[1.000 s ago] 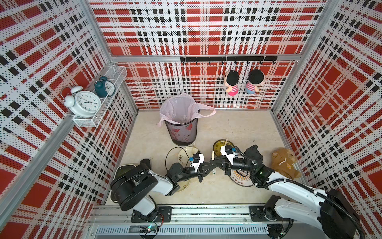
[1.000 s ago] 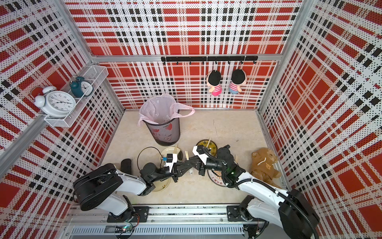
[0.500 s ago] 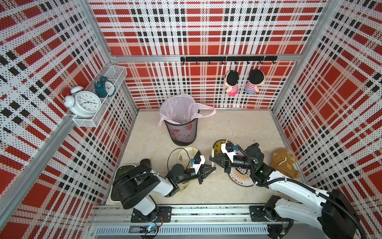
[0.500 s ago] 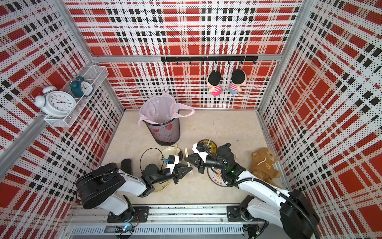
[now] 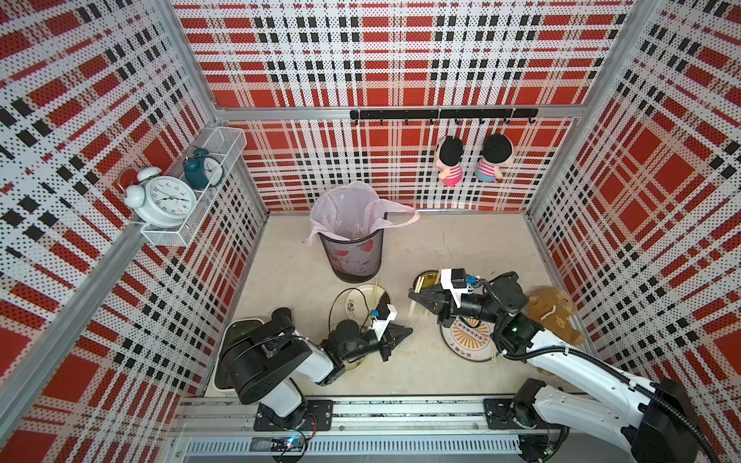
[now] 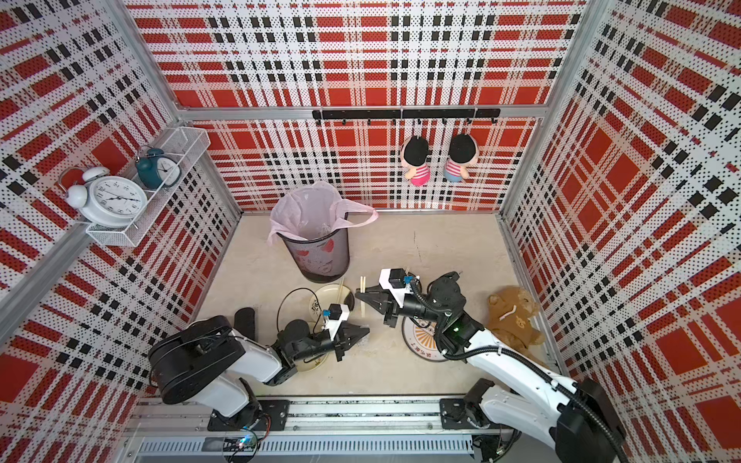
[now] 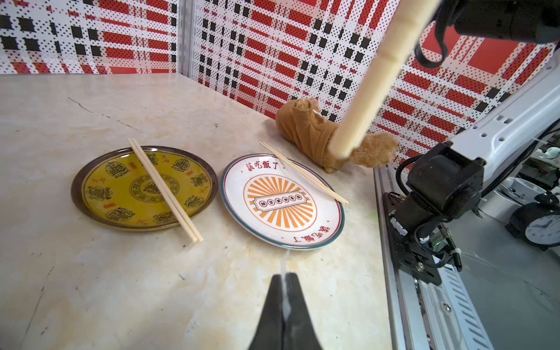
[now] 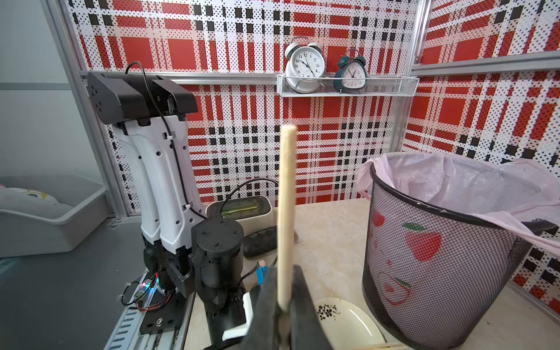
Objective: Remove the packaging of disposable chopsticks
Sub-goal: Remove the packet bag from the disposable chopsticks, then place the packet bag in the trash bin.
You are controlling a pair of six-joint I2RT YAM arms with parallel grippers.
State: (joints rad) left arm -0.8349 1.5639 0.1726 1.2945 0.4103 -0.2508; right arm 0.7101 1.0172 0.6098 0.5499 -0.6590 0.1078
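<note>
The bin's opening is farther out and higher than my left gripper, so next my left gripper will lift and swing outward over the pink liner [image 5: 349, 217] to let go of the packaging.
My left gripper [image 7: 285, 275] is shut on the packaging [image 7: 285, 265], a thin clear film sticking out between its tips, low over the table in both top views [image 5: 409, 332] [image 6: 367, 330]. My right gripper [image 8: 285, 269] is shut on bare disposable chopsticks [image 8: 286, 206]. It hovers a short way behind the left gripper [image 5: 411, 294], and the pale sticks [image 7: 371, 78] slant free in the air. Other bare pairs lie on a yellow plate [image 7: 163, 188], on a white and orange plate [image 7: 303, 173] and on a cream plate [image 5: 375, 294].
A mesh waste bin [image 5: 353, 256] with a pink liner stands behind the cream plate [image 5: 351, 306]. A brown teddy bear [image 5: 553, 316] lies at the right wall beside the white and orange plate [image 7: 335, 221]. The yellow plate [image 7: 88, 194] is behind the right gripper. A white tub [image 5: 226, 344] sits front left.
The grippers were close together on one pair. My left gripper has moved down with the sleeve and closed fully. The right gripper keeps the now bare sticks.
</note>
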